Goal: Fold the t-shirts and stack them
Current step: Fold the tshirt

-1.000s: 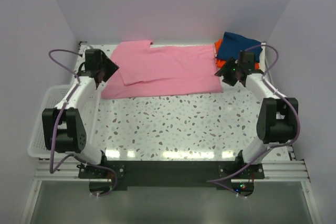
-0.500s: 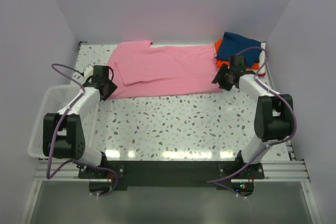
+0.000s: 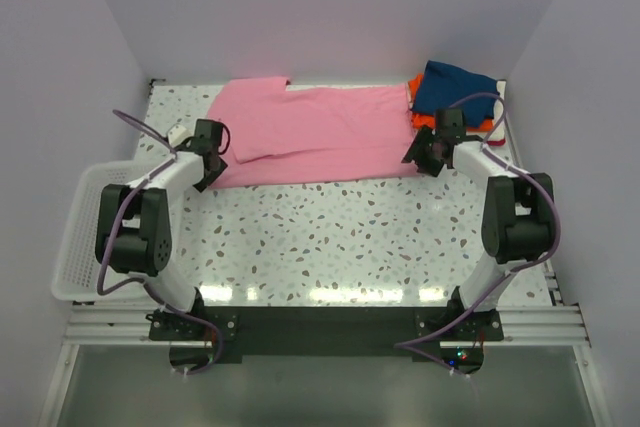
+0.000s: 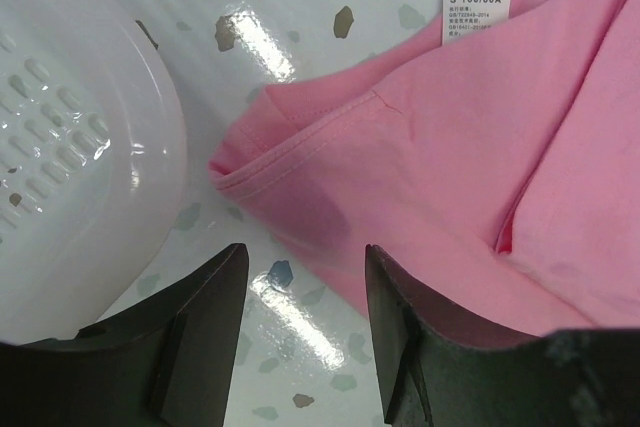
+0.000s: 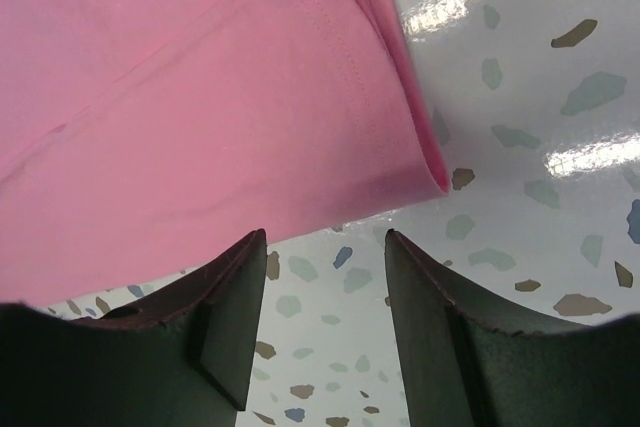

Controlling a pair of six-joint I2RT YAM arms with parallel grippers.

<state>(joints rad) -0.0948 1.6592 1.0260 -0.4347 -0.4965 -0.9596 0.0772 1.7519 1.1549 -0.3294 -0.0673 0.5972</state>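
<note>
Next, my right gripper moves down and toward the right in the wrist view to straddle the pink shirt's near corner, which lies below it that way.
The light pink t-shirt lies partly folded across the far half of the table, with its left part doubled over. My left gripper is open at the shirt's near left corner, with nothing between the fingers. My right gripper is open at the near right corner, also empty. A folded navy blue shirt lies on an orange one at the far right. The white and red shirts do not show clearly.
A white plastic basket stands on the table's left part; its rim shows in the left wrist view. A size label is sewn at the pink shirt's edge. The terrazzo table spreads out in front.
Both grippers have come down and toward me, from over the shirt's side edges to its two near corners. The pink shirt has not moved.
</note>
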